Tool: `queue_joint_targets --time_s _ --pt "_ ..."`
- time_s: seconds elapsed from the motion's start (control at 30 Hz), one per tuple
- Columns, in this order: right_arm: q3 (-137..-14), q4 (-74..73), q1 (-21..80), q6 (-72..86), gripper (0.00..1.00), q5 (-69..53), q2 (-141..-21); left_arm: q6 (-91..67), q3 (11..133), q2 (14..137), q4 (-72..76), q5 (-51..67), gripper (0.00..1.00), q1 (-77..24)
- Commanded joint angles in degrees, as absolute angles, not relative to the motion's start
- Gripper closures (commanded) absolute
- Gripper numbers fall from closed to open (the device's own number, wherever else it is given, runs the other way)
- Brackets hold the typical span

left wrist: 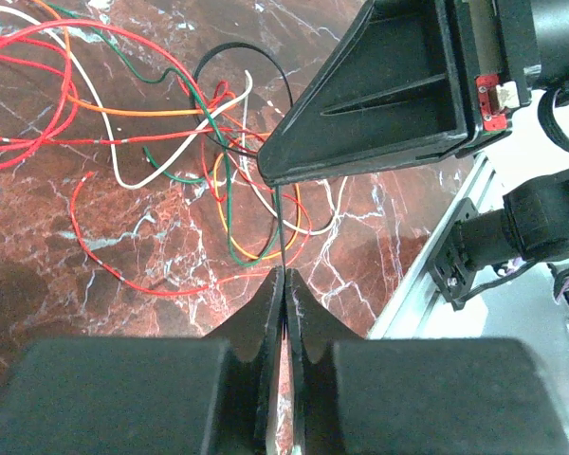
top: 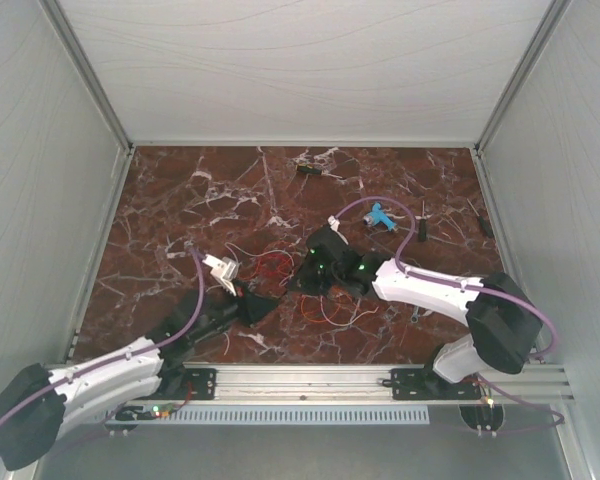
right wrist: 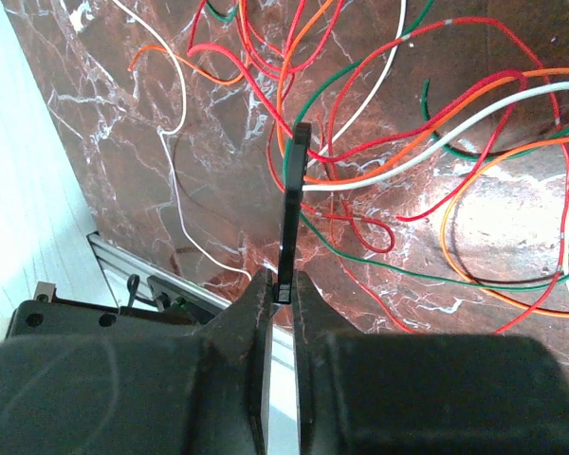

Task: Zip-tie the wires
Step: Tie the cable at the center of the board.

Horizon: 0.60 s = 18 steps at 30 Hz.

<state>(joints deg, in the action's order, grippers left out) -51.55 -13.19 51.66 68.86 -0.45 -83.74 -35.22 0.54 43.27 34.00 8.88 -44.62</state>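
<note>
Next, my right gripper moves down and outward to the wires inside the zip tie's wide loop [right wrist: 326, 175] and lets go of the tie.
The wires [top: 272, 266] lie in a loose tangle of red, white, orange and green strands on the marble, also seen in the left wrist view [left wrist: 218, 133] and the right wrist view [right wrist: 379, 161]. My right gripper [right wrist: 284, 284] is shut on one end of the black zip tie [right wrist: 292, 209], which is looped around the wires. My left gripper [left wrist: 285, 275] is shut on a thin black strip, the zip tie [left wrist: 282, 227] seen edge-on, running up to the right gripper's fingers [left wrist: 379, 95]. From above, the left gripper [top: 275, 299] and right gripper [top: 300, 282] meet tip to tip at the tangle.
A blue tool [top: 382, 216] and black-handled screwdrivers [top: 420, 228] lie behind the right arm, another screwdriver [top: 310, 170] at the back. The aluminium rail [top: 300, 380] runs along the near edge. Grey walls enclose the table on three sides.
</note>
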Motion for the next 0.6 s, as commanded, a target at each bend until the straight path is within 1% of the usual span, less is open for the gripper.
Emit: queue_joint_targets --time_s 0.0,0.2,0.4,0.57 --pt "-53.32 -14.00 48.86 66.75 1.00 4.96 -85.23 -38.22 -1.38 38.34 25.08 9.48 1.00 -45.75" --pt "-53.98 -13.72 47.18 65.74 1.00 5.06 -86.62 -43.46 -1.08 32.51 16.59 6.60 1.00 -47.97" --pt "-55.71 -13.66 44.98 64.96 1.00 4.24 -89.08 -48.35 2.45 29.09 5.73 5.38 1.00 -48.42" --pt "-57.06 -13.81 43.94 64.28 1.00 4.05 -90.57 -49.68 3.45 26.34 1.36 5.53 1.00 -48.58"
